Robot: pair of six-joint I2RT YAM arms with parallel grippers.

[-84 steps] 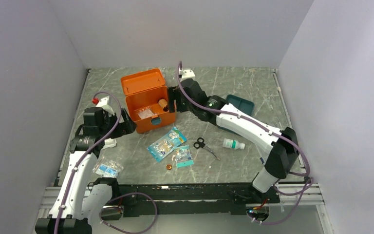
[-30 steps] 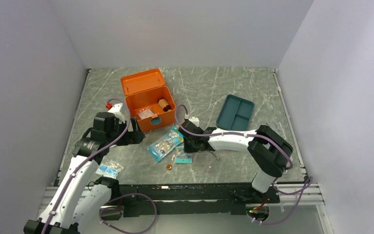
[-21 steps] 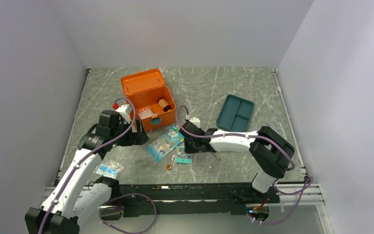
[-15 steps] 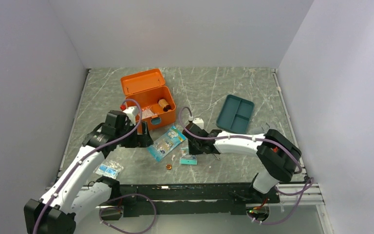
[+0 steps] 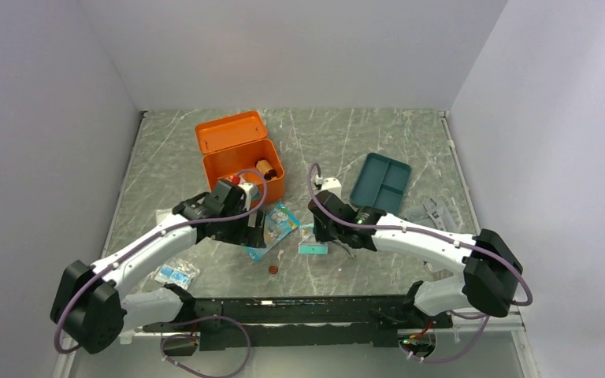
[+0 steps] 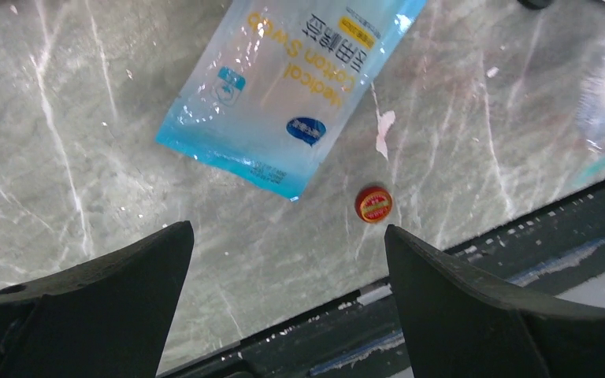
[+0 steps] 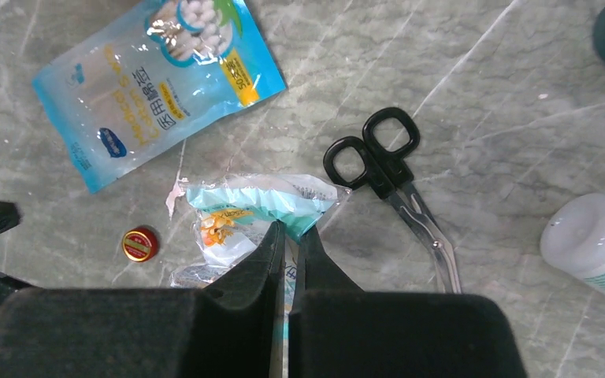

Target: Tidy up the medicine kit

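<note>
The lettered part of the cotton-swab bag (image 5: 277, 224) (image 6: 283, 87) lies flat beyond my open, empty fingers, so my left gripper moves outward and down to pinch it next.
The medicine kit (image 5: 240, 165), an orange box, stands with its lid open at the back left, a brown bottle inside. My right gripper (image 7: 294, 228) is shut on a small teal and clear packet (image 7: 260, 201), its fingers pinching the packet's edge. From above, this gripper (image 5: 320, 236) holds the packet (image 5: 313, 249) at mid-table. My left gripper (image 6: 287, 232) is open and hovers over the bare table just in front of a blue cotton-swab bag (image 6: 283, 87). Nothing is between its fingers. In the top view the left gripper (image 5: 256, 228) partly covers that bag (image 5: 277, 224).
Black-handled scissors (image 7: 386, 169) lie right of the packet, and a white bottle (image 7: 595, 244) beyond them. A red cap (image 6: 373, 205) sits near the table's front edge. A teal divided tray (image 5: 380, 182) is at the back right. A small clear bag (image 5: 175, 273) lies front left.
My left arm swung right, from beside the kit to over the blue bag. My right gripper shut on the teal packet and lifted it a little.
</note>
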